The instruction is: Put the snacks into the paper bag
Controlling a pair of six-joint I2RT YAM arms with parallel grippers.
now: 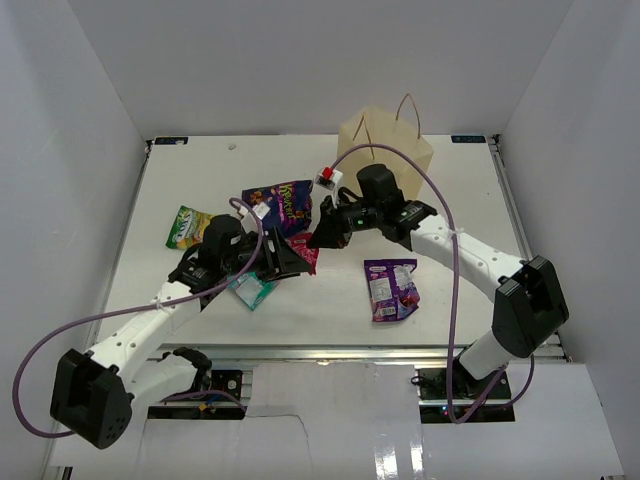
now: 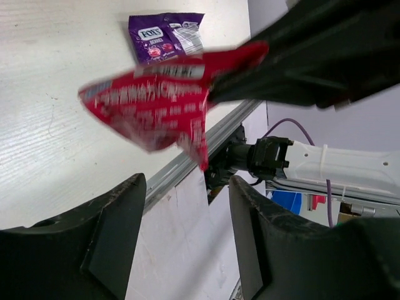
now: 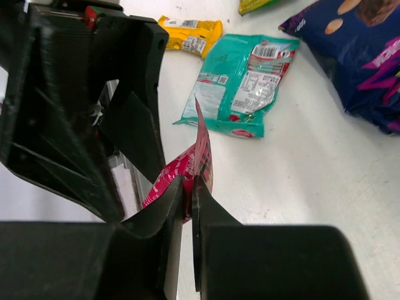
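Observation:
I will lift the red packet outward over the bag's open top with my right gripper next, because the paper bag is farther out.
My right gripper is shut on the edge of a red snack packet, which hangs above the table mid-scene. In the left wrist view the red packet hangs from the right gripper's black fingers, just ahead of my left gripper, which is open and holds nothing. My left gripper sits right beside my right gripper. A teal packet lies under the left gripper. The tan paper bag stands upright at the back, behind the right arm.
A small purple packet lies front right, a large purple packet mid-back, and a green-yellow packet at the left. A yellow packet lies beyond the teal packet. White walls enclose the table.

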